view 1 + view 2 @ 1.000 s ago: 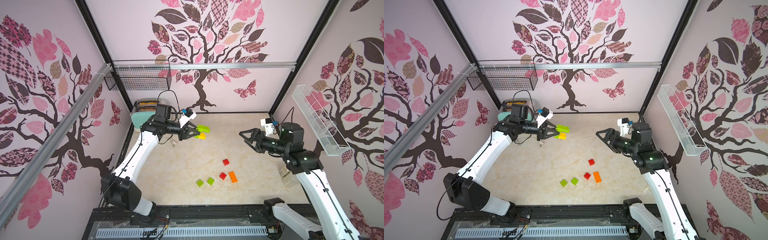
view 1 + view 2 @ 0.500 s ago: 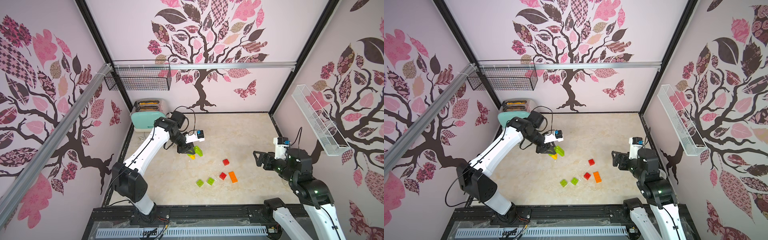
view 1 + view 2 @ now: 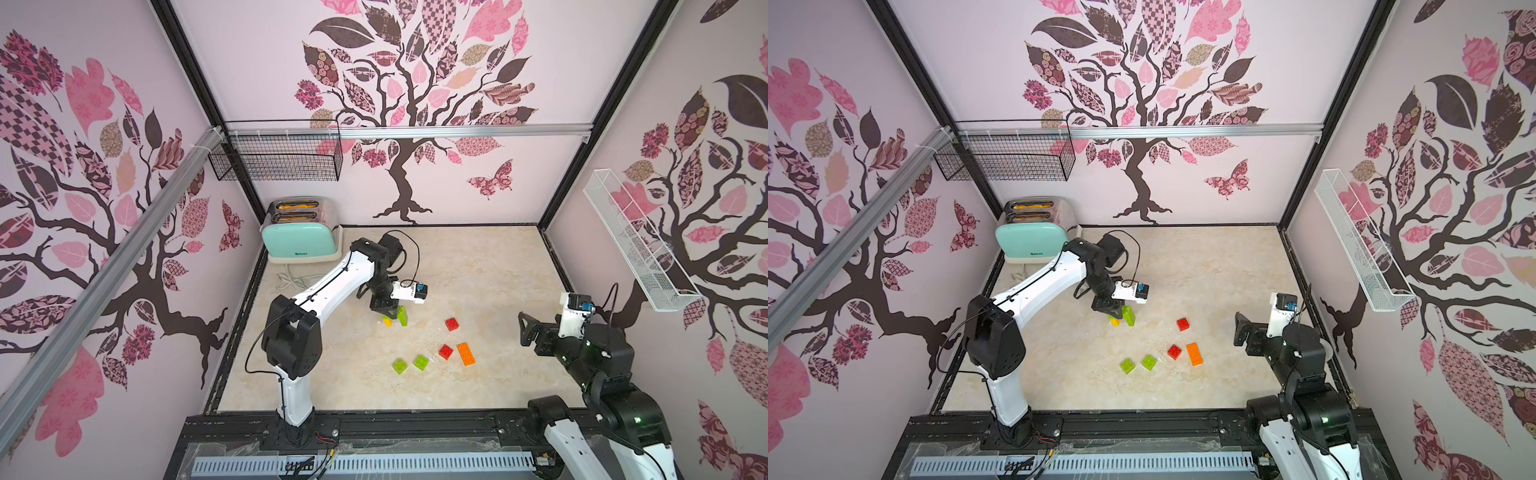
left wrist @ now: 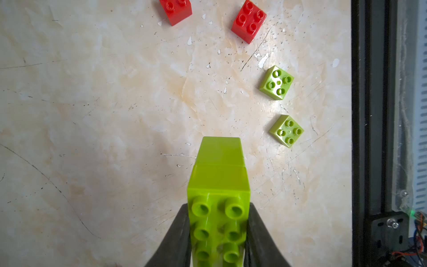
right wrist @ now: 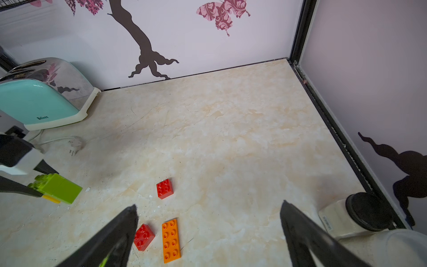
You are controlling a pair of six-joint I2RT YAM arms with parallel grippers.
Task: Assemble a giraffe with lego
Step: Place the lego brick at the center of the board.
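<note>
The joined lego piece [image 3: 402,316] should be released next, once I turn my left gripper slightly and move down toward the red bricks, to a brick-free patch of tabletop below.
My left gripper [image 3: 392,311] is shut on a joined lego piece [image 3: 402,316]: stacked lime-green bricks with a small yellow brick [image 3: 387,322] at one side. It stands upright, low over mid-table. The left wrist view shows the fingers [image 4: 182,222] clamping the studded green stack [image 4: 219,175]. Loose lego lies nearer the front: two red bricks [image 3: 451,324] [image 3: 445,351], a long orange brick [image 3: 466,354] and two green bricks [image 3: 400,366] [image 3: 421,362]. My right gripper [image 3: 525,332] hangs open and empty to their right, above the table [image 5: 231,138].
A mint toaster [image 3: 299,241] with its cord stands at the back left corner. A black wire basket [image 3: 274,156] hangs on the back wall and a white wire shelf [image 3: 636,245] on the right wall. A black-lidded jar [image 5: 367,212] sits by the right wall.
My left arm came down from near the toaster to mid-table, still holding the green and yellow piece. My right arm drew back toward the front right and its jaws spread wider.
</note>
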